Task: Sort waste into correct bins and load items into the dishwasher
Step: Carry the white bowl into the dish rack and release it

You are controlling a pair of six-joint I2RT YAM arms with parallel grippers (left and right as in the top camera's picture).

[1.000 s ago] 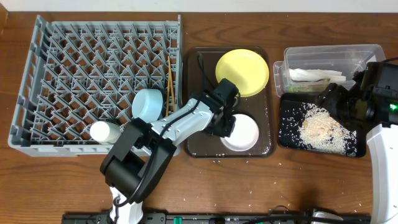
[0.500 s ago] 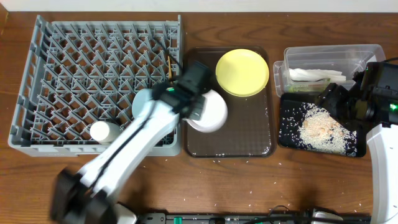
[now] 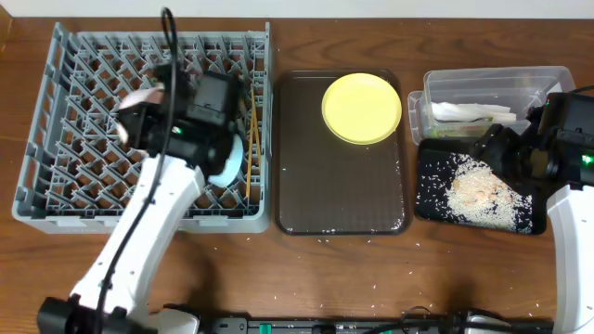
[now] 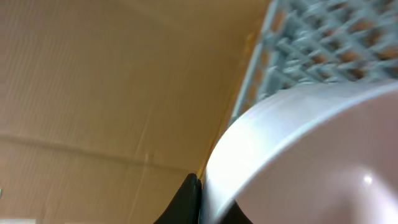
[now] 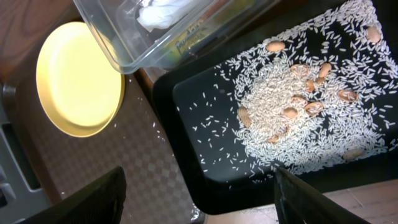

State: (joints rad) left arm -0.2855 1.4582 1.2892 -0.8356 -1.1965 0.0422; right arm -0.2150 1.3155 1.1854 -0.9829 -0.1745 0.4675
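My left gripper holds the white bowl on edge above the middle pegs of the grey-blue dish rack, so next it will go down onto them and let go of the bowl.
My left gripper is shut on the white bowl and holds it tilted on edge over the middle of the grey-blue dish rack. In the left wrist view the bowl fills the lower right, with the rack behind it. The light blue bowl sits in the rack, partly under my arm. The chopsticks lie along the rack's right side. The yellow plate lies on the brown tray. My right gripper is open and empty above the black tray. The cup is hidden.
The clear tub at the back right holds white napkins. The black tray in front of it holds rice and some brown beans. Loose rice grains lie on the table near the trays. The right arm stands at the right edge.
My left arm has lifted the white bowl off the brown tray and carried it left over the rack. The right arm has not moved.
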